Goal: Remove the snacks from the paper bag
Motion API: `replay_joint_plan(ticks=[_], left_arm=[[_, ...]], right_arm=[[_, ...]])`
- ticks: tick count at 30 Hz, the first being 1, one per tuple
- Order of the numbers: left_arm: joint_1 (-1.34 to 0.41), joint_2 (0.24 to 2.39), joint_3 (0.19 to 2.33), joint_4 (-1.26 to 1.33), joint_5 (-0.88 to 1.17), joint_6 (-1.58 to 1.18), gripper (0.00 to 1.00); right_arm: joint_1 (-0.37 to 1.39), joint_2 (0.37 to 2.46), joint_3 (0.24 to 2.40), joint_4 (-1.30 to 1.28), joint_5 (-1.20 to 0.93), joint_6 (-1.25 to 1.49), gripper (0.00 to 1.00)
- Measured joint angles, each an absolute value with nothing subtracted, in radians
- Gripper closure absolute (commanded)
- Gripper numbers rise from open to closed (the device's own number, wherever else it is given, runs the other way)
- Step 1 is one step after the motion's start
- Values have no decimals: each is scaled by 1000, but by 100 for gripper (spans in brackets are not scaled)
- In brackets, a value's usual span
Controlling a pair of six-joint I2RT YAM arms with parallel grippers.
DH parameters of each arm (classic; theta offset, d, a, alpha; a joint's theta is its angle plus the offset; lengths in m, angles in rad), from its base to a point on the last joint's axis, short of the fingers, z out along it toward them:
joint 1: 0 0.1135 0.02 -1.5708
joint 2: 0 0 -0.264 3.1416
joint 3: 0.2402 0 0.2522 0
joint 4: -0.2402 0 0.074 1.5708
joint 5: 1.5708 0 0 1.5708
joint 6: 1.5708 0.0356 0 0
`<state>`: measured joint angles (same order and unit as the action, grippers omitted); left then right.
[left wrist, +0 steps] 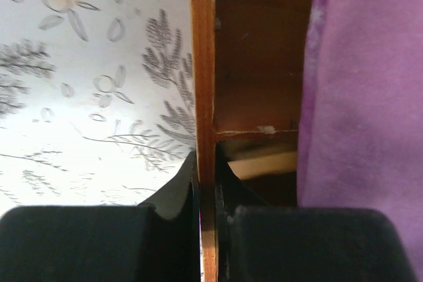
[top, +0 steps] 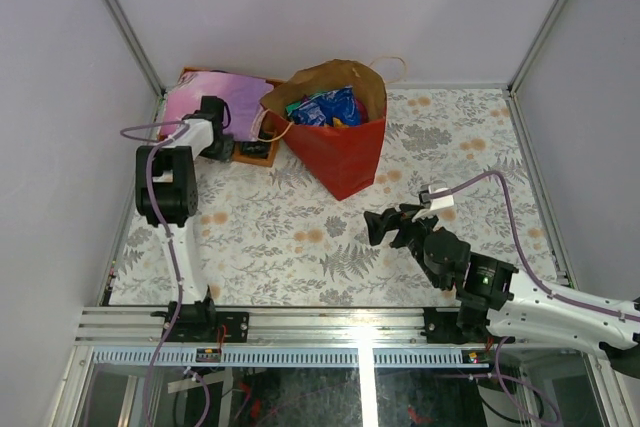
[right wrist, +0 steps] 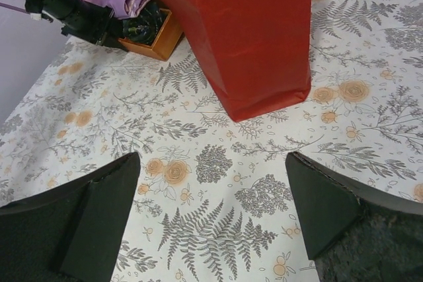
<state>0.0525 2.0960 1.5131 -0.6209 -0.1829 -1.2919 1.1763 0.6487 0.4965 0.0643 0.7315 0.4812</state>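
The end of the wooden tray crowds the red paper bag [top: 343,142], so my left gripper should slide the tray's rim away toward the side and then open.
The red paper bag [top: 343,142] stands open at the back middle of the table, brown inside. Blue and green foil snacks [top: 330,107] show in its mouth. The bag's red wall [right wrist: 251,31] fills the top of the right wrist view. My left gripper [top: 243,150] is shut on the rim of the wooden tray [left wrist: 203,97], one finger on each side of the rim. My right gripper [top: 385,227] is open and empty above the table, near of the bag and pointing at it.
The wooden tray [top: 262,154] sits at the back left beside the bag, with a folded purple cloth [top: 205,97] in it. The cloth [left wrist: 363,117] fills the right of the left wrist view. White walls and metal posts enclose the flowered table.
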Motion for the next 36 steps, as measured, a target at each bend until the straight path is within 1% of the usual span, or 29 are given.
replay_joint_plan(ticks=[2,10,18,20,21,22,23,24,26,27,28,29,36], left_arm=[[45,2117,1538,-605,-183,-1324,100],[35,2117,1525,-570,-200,-1462,100],[76,2105,1523,-619,-218,-1459,100],[93,2105,1531,-638,-220,-1446,96],[102,2106,1537,-653,-220,-1436,92],[110,2109,1544,-667,-219,-1424,82],[118,2114,1557,-684,-217,-1410,61],[123,2119,1565,-693,-216,-1396,36],[134,2129,1592,-682,-205,-1359,11],[139,2131,1606,-667,-197,-1342,5],[144,2131,1615,-651,-191,-1328,1],[148,2131,1625,-636,-183,-1314,0],[153,2127,1652,-606,-138,-1196,0]], right_arm=[[1176,651,502,47,741,484,1],[1176,696,528,-22,744,543,1],[1176,679,542,-94,743,622,1],[1176,675,550,-126,744,651,1],[1176,675,554,-139,744,664,1],[1176,676,561,-153,744,678,1],[1176,677,567,-168,743,695,1],[1176,680,574,-182,743,710,1],[1176,688,582,-201,743,738,1],[1176,694,585,-207,742,749,1],[1176,702,587,-212,742,761,1],[1176,712,590,-219,741,770,1],[1176,822,632,-223,745,758,1]])
